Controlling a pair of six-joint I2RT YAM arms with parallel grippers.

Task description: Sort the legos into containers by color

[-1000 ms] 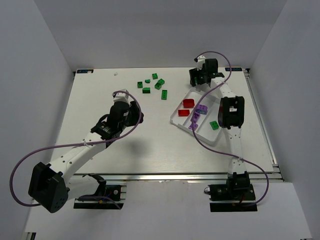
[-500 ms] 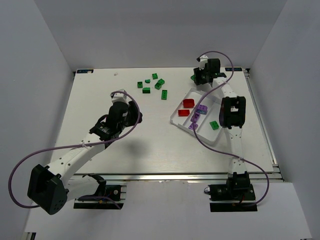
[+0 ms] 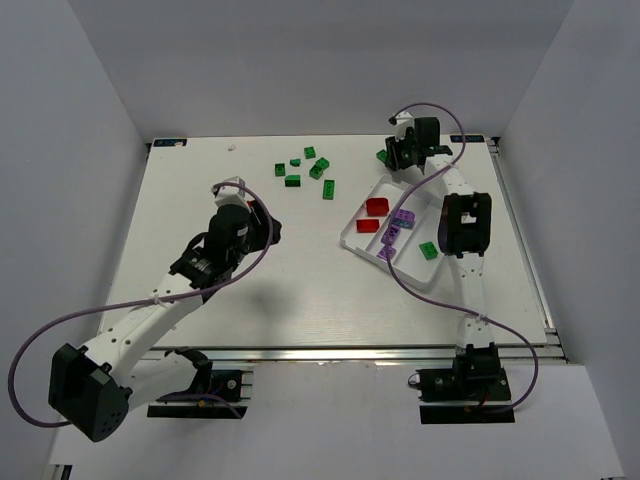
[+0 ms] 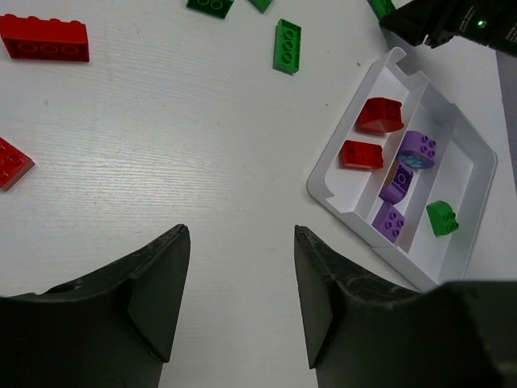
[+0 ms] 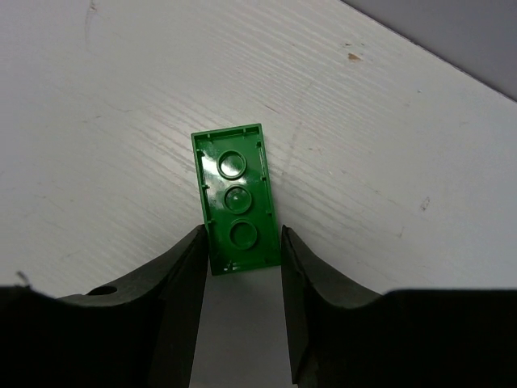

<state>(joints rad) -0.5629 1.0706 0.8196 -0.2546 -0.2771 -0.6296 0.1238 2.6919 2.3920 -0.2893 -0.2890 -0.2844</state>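
Observation:
My right gripper carries the matching long lego back over the bottom of the tray section holding a green lego (image 3: 424,233) next and releases it.
My right gripper (image 5: 241,236) is shut on a green lego (image 5: 235,198), which is turned underside up just over the table, beyond the far corner of the white tray (image 3: 346,238); in the top view the gripper (image 3: 392,155) and that lego (image 3: 382,155) are at the back right. The tray (image 4: 323,191) holds two red legos (image 4: 380,115) in one compartment, three purple ones (image 4: 419,148) in the middle and one green lego (image 4: 443,217) in the third. My left gripper (image 4: 241,232) is open and empty above bare table left of the tray; the top view shows it (image 3: 271,226) too.
Several green legos (image 3: 305,168) lie loose at the back centre of the table. Two red legos (image 4: 44,38) lie on the table to the left of my left gripper, one (image 4: 12,162) at the frame edge. Side walls enclose the table.
My left arm has drawn back and to the left a little. The green lego now shows in my right gripper.

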